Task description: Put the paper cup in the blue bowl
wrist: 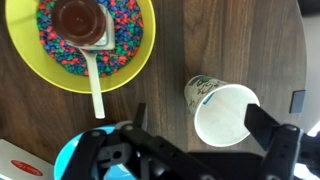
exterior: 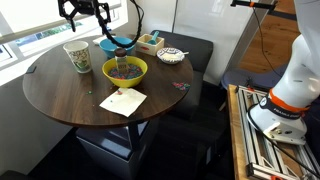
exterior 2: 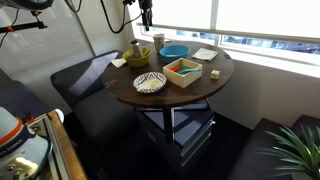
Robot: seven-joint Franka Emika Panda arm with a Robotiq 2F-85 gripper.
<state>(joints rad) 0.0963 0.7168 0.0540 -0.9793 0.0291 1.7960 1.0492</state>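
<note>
The paper cup's side by the yellow bowl [exterior: 86, 49] [wrist: 196, 112] is below my gripper, and the cup's opening has room for one finger, so next my gripper will move down with its fingers on either side of that side of the cup.
The paper cup [exterior: 77, 55] stands upright on the round dark table, cream with a greenish print. In the wrist view I look down into its open mouth [wrist: 222, 110]. The blue bowl [exterior: 117, 45] sits behind the yellow bowl; it also shows in an exterior view [exterior 2: 174, 52] and as a blue edge at the lower left of the wrist view [wrist: 72, 160]. My gripper [exterior: 85, 12] hangs open and empty well above the table, over the cup. In the wrist view its two fingers [wrist: 198, 112] stand to either side of the cup's mouth, not touching it.
A yellow bowl [wrist: 85, 45] of coloured beads with a white spoon sits next to the cup. A white patterned dish [exterior: 171, 56], a wooden box [exterior 2: 183, 70] and a paper napkin [exterior: 122, 101] also lie on the table [exterior: 60, 95]. Windows are behind.
</note>
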